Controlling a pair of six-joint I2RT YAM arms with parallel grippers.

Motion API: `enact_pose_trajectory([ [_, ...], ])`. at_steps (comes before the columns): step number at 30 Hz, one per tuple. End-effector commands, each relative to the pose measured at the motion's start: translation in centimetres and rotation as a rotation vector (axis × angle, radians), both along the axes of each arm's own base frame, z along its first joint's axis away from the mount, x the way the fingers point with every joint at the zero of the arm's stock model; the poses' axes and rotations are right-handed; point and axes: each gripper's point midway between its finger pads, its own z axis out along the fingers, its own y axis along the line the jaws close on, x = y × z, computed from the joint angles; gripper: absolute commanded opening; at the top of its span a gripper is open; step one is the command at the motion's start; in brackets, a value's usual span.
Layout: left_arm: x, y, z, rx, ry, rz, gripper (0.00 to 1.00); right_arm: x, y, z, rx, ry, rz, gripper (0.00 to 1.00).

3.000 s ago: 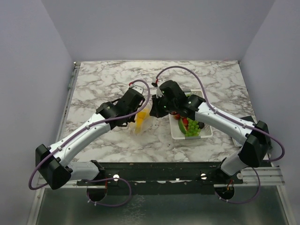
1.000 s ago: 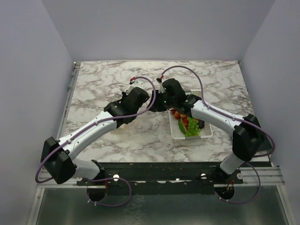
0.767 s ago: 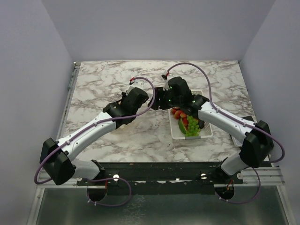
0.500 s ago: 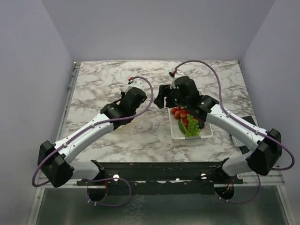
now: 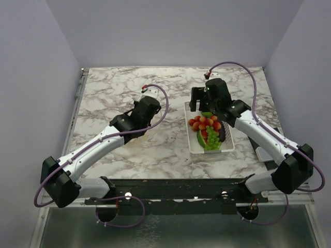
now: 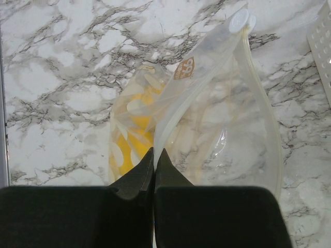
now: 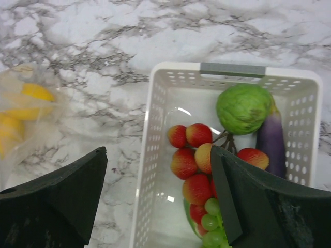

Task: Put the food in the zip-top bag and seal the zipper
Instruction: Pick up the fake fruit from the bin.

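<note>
The piece lies below my right gripper's open fingers and beside them. I will next move the gripper toward the green round piece (image 7: 243,108) and lower the fingers around it.
The zip-top bag (image 6: 217,119), clear with white dots, lies on the marble with yellow food (image 6: 126,150) inside. My left gripper (image 6: 154,152) is shut on its mouth edge, where the whitish zipper (image 6: 199,77) runs away from the jaws. In the top view the left gripper (image 5: 145,111) covers the bag. My right gripper (image 7: 158,155) is open and empty, hanging over the far end of a white basket (image 7: 170,70). In the basket lie round red-and-yellow fruits (image 7: 196,160), a green round piece (image 7: 243,108) and green grapes (image 7: 214,227). The bag (image 7: 26,103) shows at the left of that view.
The white slotted basket (image 5: 209,152) stands right of centre under the right gripper (image 5: 198,103). A purple eggplant (image 7: 269,142) lies along its right wall. A flat grey-white thing (image 5: 264,154) sits at the table's right edge.
My right gripper has drawn back from the bag, swung right over the basket and opened wide. The left gripper has stayed shut on the bag's edge.
</note>
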Motion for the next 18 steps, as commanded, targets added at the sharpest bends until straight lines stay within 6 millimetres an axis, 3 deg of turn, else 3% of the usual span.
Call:
enact_pose_trajectory([
  [1,-0.3,-0.7,0.6,-0.045,-0.015,-0.032,0.0,1.4,-2.5,-2.4,-0.068,0.039,-0.048,0.88],
  [9,-0.4,-0.6,0.9,-0.054,-0.022,-0.036,0.0,3.8,-5.1,-5.3,-0.094,0.083,-0.124,1.0],
  [18,-0.4,-0.6,0.9,-0.051,-0.022,-0.038,0.0,5.7,-7.0,-9.3,-0.09,0.153,-0.184,1.0],
])
